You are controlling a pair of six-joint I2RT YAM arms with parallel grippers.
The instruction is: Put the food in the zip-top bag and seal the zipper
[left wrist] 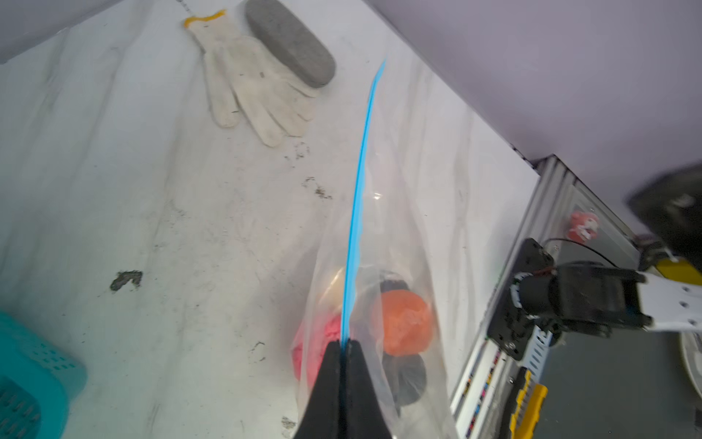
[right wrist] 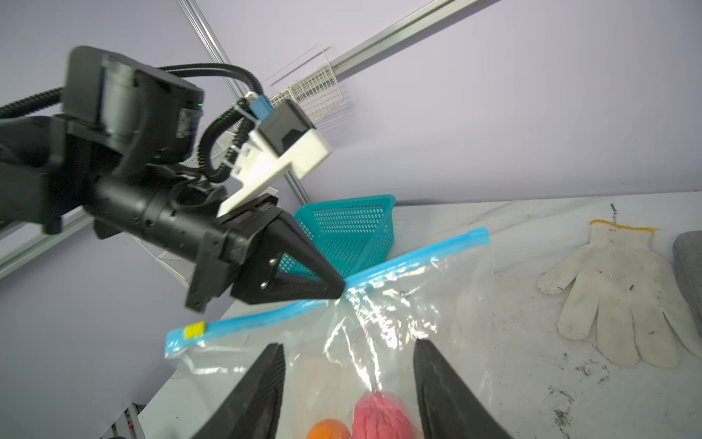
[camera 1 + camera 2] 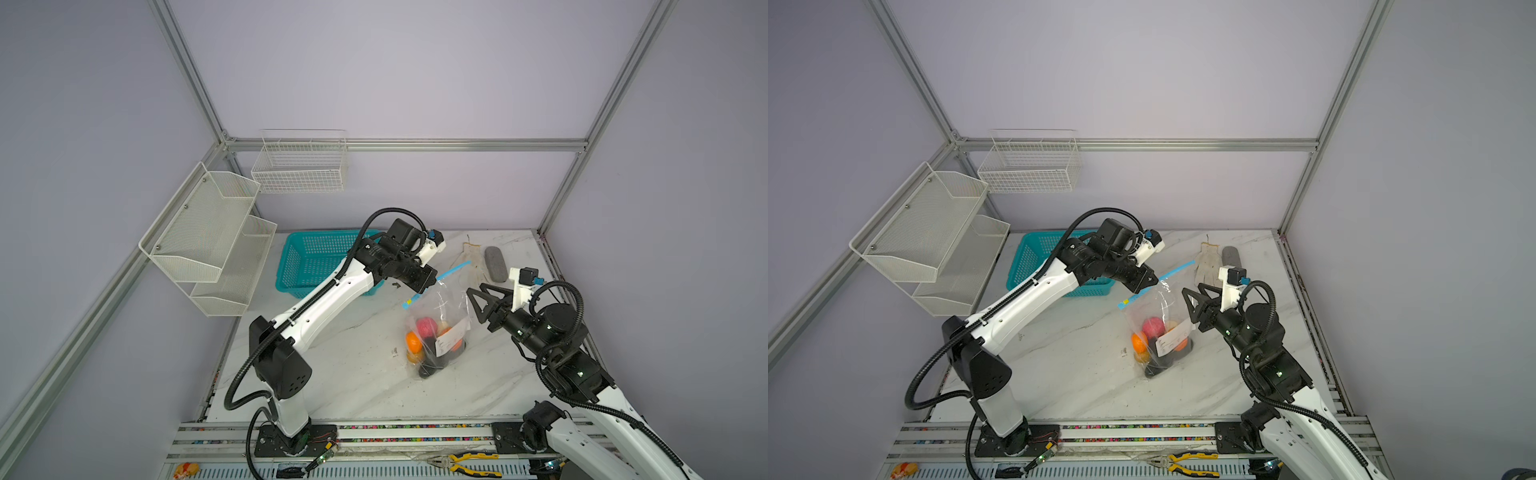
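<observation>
The zipper should next be lowered outward onto the bare marble between basket and glove (image 3: 450, 246) (image 1: 164, 171) and released, because that clear spot is below and outward of my left gripper.
The clear zip-top bag (image 3: 446, 305) stands on the marble table, hanging from its light-blue zipper (image 3: 455, 269). My left gripper (image 1: 345, 344) is shut on the zipper about midway along the strip, as the right wrist view also shows (image 2: 340, 290). The yellow slider (image 2: 195, 330) sits at the strip's near end. Food lies at the bag's bottom: a pink ball (image 3: 426, 326), an orange ball (image 3: 412, 341) and dark pieces (image 1: 406, 376). My right gripper (image 3: 476, 288) is open beside the bag's upper wall, and in its wrist view (image 2: 347, 344) nothing is gripped.
A teal mesh basket (image 3: 316, 262) stands at the back left, partly behind the left arm. A white work glove (image 3: 473, 259) and a grey oval pad (image 3: 495, 264) lie at the back right. White wire racks (image 3: 208, 241) hang on the left wall. Pliers (image 3: 465, 463) lie on the front rail.
</observation>
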